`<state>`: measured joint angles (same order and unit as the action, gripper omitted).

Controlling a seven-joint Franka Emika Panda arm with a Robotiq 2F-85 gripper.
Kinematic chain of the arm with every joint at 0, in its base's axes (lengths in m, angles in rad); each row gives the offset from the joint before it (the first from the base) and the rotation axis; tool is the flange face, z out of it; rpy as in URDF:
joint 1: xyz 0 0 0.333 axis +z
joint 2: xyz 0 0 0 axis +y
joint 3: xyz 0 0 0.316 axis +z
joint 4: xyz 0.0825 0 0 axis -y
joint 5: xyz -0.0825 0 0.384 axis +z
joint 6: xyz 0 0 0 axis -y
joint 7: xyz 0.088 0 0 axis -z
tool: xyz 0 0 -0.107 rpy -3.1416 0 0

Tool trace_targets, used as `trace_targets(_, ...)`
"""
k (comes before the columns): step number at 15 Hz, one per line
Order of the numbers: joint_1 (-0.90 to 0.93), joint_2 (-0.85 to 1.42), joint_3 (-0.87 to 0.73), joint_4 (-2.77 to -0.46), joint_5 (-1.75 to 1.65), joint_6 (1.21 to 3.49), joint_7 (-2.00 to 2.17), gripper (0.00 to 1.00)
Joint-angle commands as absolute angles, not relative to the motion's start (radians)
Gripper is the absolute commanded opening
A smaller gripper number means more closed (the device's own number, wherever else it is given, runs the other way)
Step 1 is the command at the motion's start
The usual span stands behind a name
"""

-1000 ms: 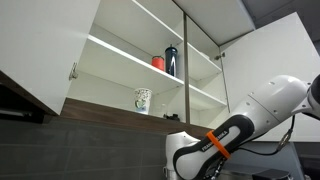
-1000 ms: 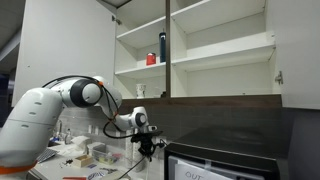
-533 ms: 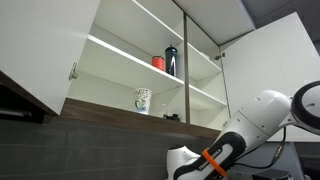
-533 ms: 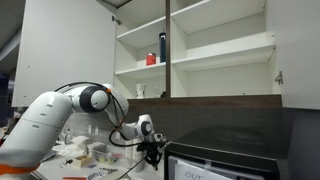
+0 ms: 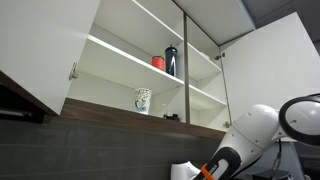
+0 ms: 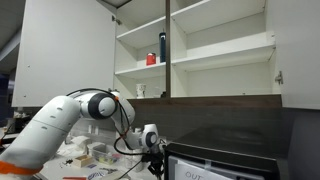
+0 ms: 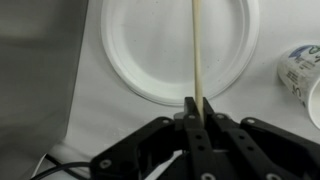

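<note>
The thin pale stick (image 7: 197,50) crosses above the white round plate, so my gripper will next lower the stick onto the plate and let go of it.
In the wrist view my gripper (image 7: 197,108) is shut on a thin pale wooden stick (image 7: 197,50) that runs straight up from the fingertips. Beneath it lies a white round plate (image 7: 150,50) on a light counter; the stick crosses over the plate. In an exterior view the gripper (image 6: 156,165) is low, just above the cluttered counter, next to a dark appliance (image 6: 225,155). In an exterior view only the arm's lower links (image 5: 245,145) show at the bottom right.
A small white printed cup (image 7: 300,68) stands right of the plate. A dark grey surface (image 7: 35,100) lies at the left. Open white cabinets hold a mug (image 5: 142,100), a red cup (image 5: 158,62) and a dark bottle (image 5: 171,60). Containers (image 6: 95,153) crowd the counter.
The arm has moved downward and toward the dark appliance; the gripper has sunk lower over the counter. In an exterior view the wrist has dropped almost out of frame.
</note>
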<state>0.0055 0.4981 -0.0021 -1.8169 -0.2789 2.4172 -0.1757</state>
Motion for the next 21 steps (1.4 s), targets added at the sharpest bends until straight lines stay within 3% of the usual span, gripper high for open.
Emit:
trace_targets(1, -0.014, 0.564, 0.007, -1.762, -0.233, 2.404, -0.215, 0.02)
trace_targets(7, -0.021, 0.635, 0.008, -1.698, -0.209, 2.382, -0.23, 0.03)
trace_targets(8, -0.021, 0.642, 0.008, -1.69, -0.208, 2.379, -0.232, 0.27)
trace_targets(10, -0.019, 0.654, 0.008, -1.673, -0.204, 2.36, -0.232, 0.38)
trace_targets(18, -0.019, 0.661, 0.007, -1.649, -0.194, 2.336, -0.227, 0.99)
trace_targets(21, -0.021, 0.651, 0.01, -1.654, -0.182, 2.336, -0.222, 1.0)
